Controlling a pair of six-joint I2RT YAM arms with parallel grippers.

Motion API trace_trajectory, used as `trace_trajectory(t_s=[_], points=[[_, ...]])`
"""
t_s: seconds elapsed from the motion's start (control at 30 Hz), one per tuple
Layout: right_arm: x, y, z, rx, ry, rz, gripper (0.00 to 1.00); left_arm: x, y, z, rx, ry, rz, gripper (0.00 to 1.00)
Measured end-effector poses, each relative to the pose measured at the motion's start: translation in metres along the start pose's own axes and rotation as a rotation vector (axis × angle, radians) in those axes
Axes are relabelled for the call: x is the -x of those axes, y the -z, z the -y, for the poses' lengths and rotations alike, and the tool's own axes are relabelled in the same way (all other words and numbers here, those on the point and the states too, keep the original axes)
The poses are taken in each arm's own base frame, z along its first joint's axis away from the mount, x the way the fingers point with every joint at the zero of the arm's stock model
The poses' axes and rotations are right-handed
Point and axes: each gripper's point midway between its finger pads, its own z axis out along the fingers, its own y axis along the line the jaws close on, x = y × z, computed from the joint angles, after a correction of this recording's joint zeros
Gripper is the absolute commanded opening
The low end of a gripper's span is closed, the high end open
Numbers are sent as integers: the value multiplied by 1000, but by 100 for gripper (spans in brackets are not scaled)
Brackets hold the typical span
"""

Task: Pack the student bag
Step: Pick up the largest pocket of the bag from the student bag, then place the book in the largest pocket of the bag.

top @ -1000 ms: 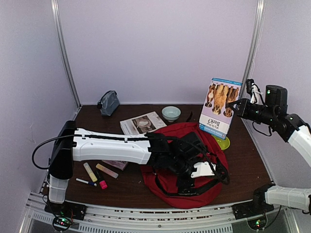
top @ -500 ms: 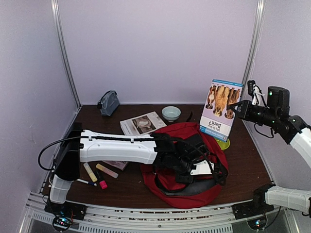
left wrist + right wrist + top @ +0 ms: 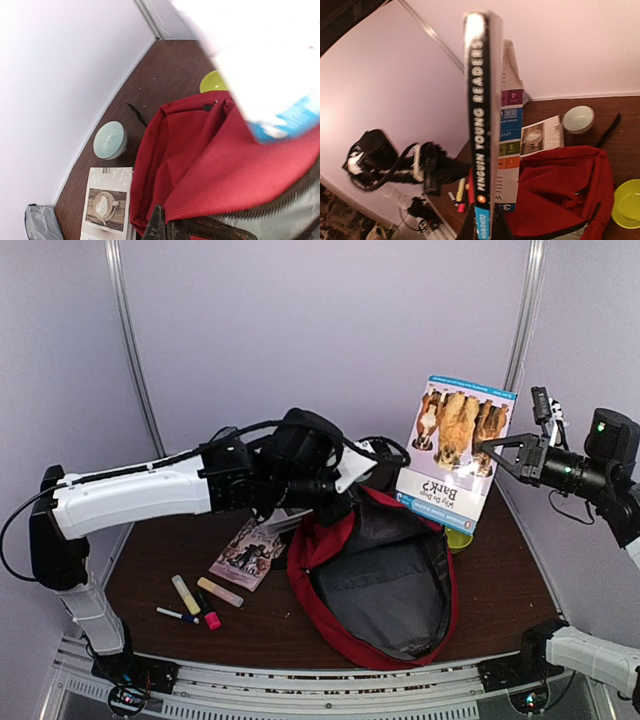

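Next, my right gripper comes down and back and releases the book on the bag's grey lining (image 3: 390, 575). The lining lies open below it and to its left in the top view.
The red student bag (image 3: 318, 558) lies at the middle of the table with its mouth held open, grey lining (image 3: 390, 575) showing. My left gripper (image 3: 346, 502) is shut on the bag's upper rim (image 3: 200, 220) by the zip and holds it raised off the table. To the right, my right gripper (image 3: 497, 452) is shut on a book with dogs on its cover (image 3: 455, 445), upright in the air above the bag's far right side. In the right wrist view the book's spine (image 3: 482, 125) rises between the jaws (image 3: 482, 231).
A pale green bowl (image 3: 110, 140) and a coffee magazine (image 3: 107, 206) lie behind the bag. A yellow-green bowl (image 3: 460, 537) sits at the bag's right. A booklet (image 3: 247, 550) and markers (image 3: 200, 600) lie left of it. A grey pouch (image 3: 42, 222) is at the back left.
My left gripper closed on the bag's rim and pulled it up and back, opening the bag. My right gripper lifted the book higher.
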Motion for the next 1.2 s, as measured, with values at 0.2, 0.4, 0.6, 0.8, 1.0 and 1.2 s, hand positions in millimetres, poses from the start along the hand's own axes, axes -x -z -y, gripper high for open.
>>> trace_trajectory(t_s=[0.2, 0.4, 0.6, 0.8, 1.0, 1.2], points=[[-54, 7, -35, 295, -151, -171, 0, -15, -11, -42, 49, 102, -4, 0], [-117, 5, -50, 376, -207, -435, 0, -20, -19, -54, 26, 164, 7, 0], [-200, -15, -39, 301, -176, -750, 0, -10, -19, -51, -27, 188, 41, 0], [-277, -34, 34, 32, -215, -927, 0, -1, -15, -42, -85, 210, 74, 0], [-290, -57, 71, -129, -204, -916, 4, 11, 1, -30, -146, 211, 121, 0], [-250, -93, 91, -198, -226, -688, 40, 30, 19, 3, -218, 137, 172, 0]])
